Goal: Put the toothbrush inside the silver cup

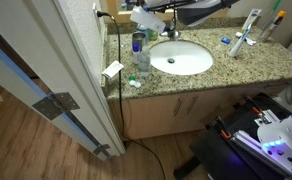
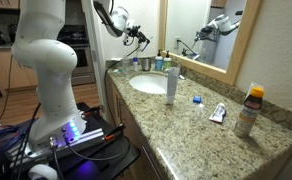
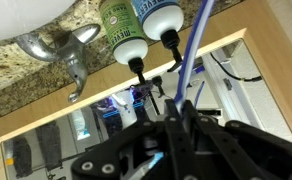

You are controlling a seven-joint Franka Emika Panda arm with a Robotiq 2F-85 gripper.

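Note:
I will lower the toothbrush away from the mirror into the cup's opening next with my gripper, since the toothbrush (image 3: 193, 55) still hangs high above the silver cup (image 2: 145, 63).
My gripper (image 3: 176, 120) is shut on a blue toothbrush (image 3: 193, 55), whose handle sticks out between the fingers toward the mirror. In both exterior views the gripper (image 2: 138, 36) (image 1: 152, 16) hangs in the air above the back corner of the counter, near the faucet. The silver cup (image 2: 145, 63) stands on the granite counter beside the sink (image 2: 146, 84), below and slightly in front of the gripper. It also shows in an exterior view (image 1: 138, 42). The cup is not in the wrist view.
A clear plastic bottle (image 2: 171, 84) (image 1: 143, 63) stands at the sink's edge. A faucet (image 3: 74, 52) and two pump bottles (image 3: 136, 25) stand by the mirror. A toothpaste tube (image 2: 218, 113), a blue cap (image 2: 197, 99) and an orange-capped bottle (image 2: 249, 110) lie farther along the counter. A door (image 1: 46, 70) stands beside it.

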